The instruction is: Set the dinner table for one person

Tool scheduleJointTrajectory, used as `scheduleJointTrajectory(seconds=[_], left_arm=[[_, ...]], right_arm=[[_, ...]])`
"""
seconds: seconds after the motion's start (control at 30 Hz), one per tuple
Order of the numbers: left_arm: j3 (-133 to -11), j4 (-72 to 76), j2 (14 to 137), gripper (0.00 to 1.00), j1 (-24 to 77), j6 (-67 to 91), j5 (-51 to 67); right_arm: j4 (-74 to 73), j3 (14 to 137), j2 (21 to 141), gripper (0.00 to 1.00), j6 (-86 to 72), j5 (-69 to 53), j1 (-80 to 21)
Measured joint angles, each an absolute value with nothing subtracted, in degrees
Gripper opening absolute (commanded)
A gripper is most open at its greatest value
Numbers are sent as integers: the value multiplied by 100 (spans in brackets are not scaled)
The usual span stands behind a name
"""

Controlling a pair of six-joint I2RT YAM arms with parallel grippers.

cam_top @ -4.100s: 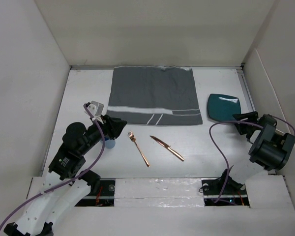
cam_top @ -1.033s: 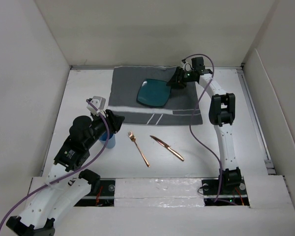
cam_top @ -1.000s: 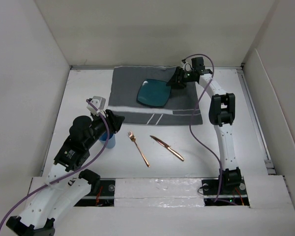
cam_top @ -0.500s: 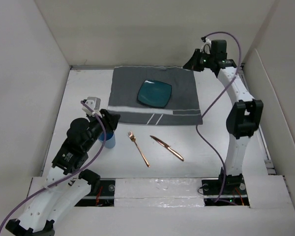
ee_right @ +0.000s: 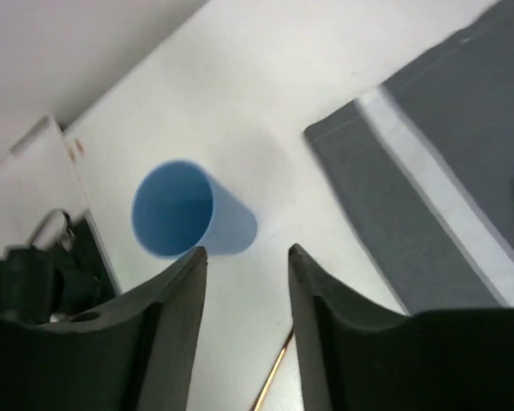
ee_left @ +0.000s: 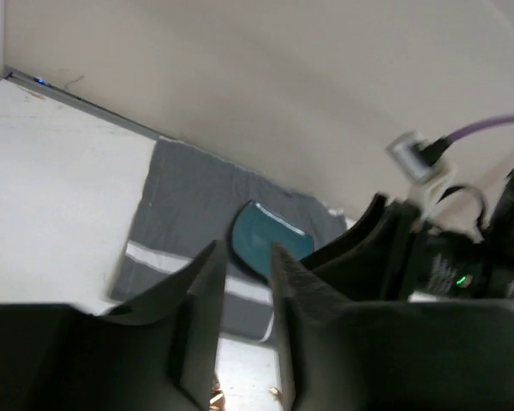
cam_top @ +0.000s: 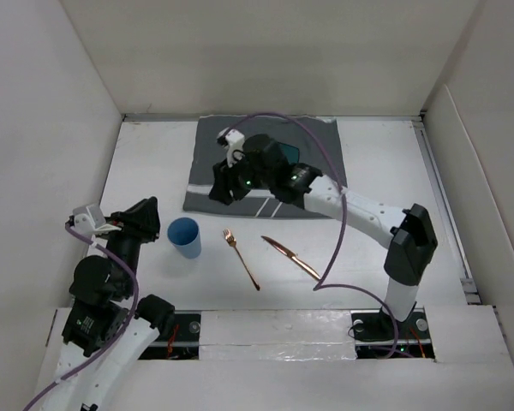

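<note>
I will next bring my right gripper down and to the left in the top view, so it straddles the edge of the open-topped blue cup's rim by the fork.
The white dinner table point(cam_top: 385, 223) carries a grey striped placemat point(cam_top: 317, 175). A teal plate point(cam_top: 287, 151) lies on the mat, mostly hidden by my right arm; it also shows in the left wrist view point(ee_left: 270, 242). A blue cup point(cam_top: 185, 237) stands upright, with a copper fork point(cam_top: 242, 259) and knife point(cam_top: 291, 258) to its right. My right gripper point(cam_top: 218, 190) is open and empty above the mat's front left corner; its view shows the cup point(ee_right: 184, 214) just beyond the left fingertip. My left gripper point(cam_top: 150, 210) is open and empty, left of the cup.
White walls enclose the table on three sides. My right arm stretches diagonally across the mat from the near right. In the right wrist view the mat's corner point(ee_right: 445, 171) lies to the right and the fork's tip point(ee_right: 274, 381) below the fingers.
My right gripper left the plate on the mat, rose to the back, then swung left over the mat's front left corner. My left gripper rose a little and drew back left.
</note>
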State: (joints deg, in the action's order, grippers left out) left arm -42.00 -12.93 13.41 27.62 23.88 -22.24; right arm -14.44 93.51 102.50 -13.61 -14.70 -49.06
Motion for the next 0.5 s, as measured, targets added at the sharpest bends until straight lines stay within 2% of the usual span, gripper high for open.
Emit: scheduleJointTrajectory(seconds=[0.1, 0.33, 0.43, 0.5], left_arm=[[-4195, -1304, 1100, 32, 2762, 2467, -2467], [-4167, -1308, 1017, 32, 2762, 2499, -2593], [-4156, -1302, 1017, 33, 2762, 2497, -2561], [-4156, -1304, 1017, 33, 2762, 2497, -2552]], right_arm=[[-1717, 9776, 10641, 58, -1251, -1052, -5441], [-2150, 10753, 11633, 57, -1116, -401, -6005], [-2366, 11063, 12053, 55, -1092, -316, -6051], [-2493, 11238, 12313, 48, -1081, -224, -6084]])
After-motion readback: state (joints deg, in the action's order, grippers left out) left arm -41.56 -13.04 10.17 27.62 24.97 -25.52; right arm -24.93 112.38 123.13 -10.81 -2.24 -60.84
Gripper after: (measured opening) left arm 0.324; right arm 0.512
